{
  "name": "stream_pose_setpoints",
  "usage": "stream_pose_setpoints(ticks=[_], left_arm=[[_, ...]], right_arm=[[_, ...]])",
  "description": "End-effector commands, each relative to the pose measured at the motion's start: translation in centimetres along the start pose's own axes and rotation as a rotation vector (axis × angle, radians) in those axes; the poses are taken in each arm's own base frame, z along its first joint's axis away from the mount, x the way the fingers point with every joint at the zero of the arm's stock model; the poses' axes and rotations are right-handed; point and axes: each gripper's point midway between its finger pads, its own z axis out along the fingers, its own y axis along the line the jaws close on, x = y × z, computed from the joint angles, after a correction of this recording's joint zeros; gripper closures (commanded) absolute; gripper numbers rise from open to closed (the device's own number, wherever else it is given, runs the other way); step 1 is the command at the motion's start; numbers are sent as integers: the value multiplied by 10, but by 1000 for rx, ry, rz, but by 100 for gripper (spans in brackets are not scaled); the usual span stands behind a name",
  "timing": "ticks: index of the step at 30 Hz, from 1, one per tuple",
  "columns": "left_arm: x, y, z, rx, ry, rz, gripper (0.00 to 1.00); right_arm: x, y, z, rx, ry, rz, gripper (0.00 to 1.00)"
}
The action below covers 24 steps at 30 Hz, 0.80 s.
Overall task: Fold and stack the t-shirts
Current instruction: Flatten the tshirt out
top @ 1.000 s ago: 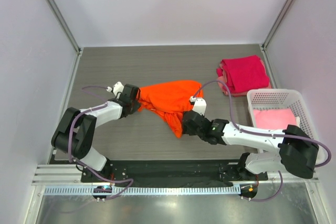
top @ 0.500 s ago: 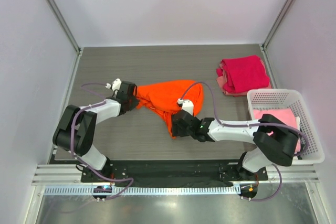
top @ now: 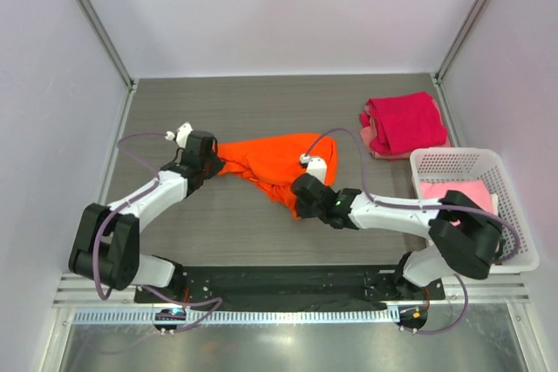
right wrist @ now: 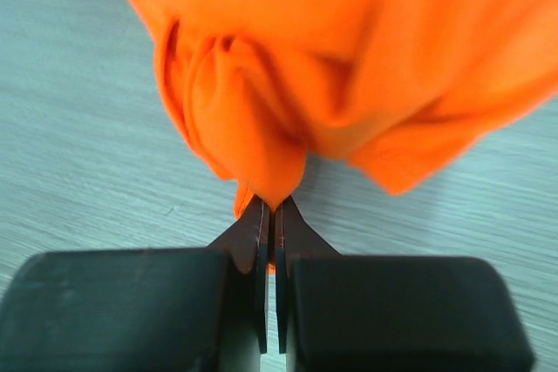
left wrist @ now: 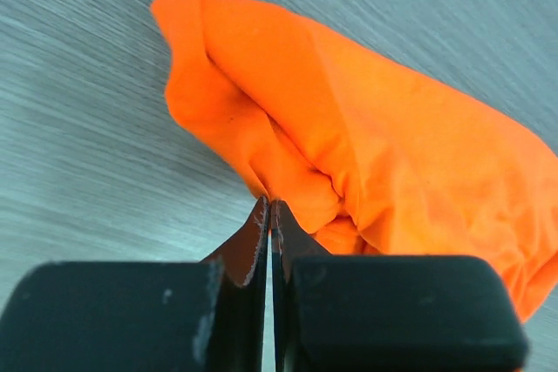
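Note:
My right gripper raises the bunched corner next, carries it outward, then lowers it partway and releases it in the air above the clear tabletop beside the magenta-red t-shirt.
A bright orange t-shirt [top: 275, 159] lies bunched in the middle of the table. My left gripper [top: 209, 159] is shut on its left edge, and the left wrist view shows the cloth [left wrist: 366, 145] pinched at the tips [left wrist: 270, 208]. My right gripper [top: 296, 193] is shut on the shirt's lower hanging corner, with the fabric [right wrist: 331, 67] bulging above the closed jaws [right wrist: 272, 211]. A folded magenta-red t-shirt [top: 403, 122] sits at the back right on a pale pink one [top: 370, 139]. Another pale pink shirt [top: 458, 192] lies in the basket.
A white lattice basket [top: 453, 159] stands at the right edge of the table. Grey side walls close in left and right. The dark wood-grain tabletop [top: 218, 224] stretches between the arms.
The right gripper has closed on the shirt's lower corner. The left gripper closed on the left edge and drew it leftward, stretching the shirt slightly.

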Motion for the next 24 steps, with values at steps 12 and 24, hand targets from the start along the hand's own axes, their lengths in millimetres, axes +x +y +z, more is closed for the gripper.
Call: stream_pose_setpoints(ticks=[12,24], left_arm=[[-176,-46,-97,163,-235,-191,100],[-258,-64,-331,281,-557,-54,100]], right_arm=[[-252,-96,-176,122,-449,246,99],[-305,-84,-340,2,-741,213,99]])
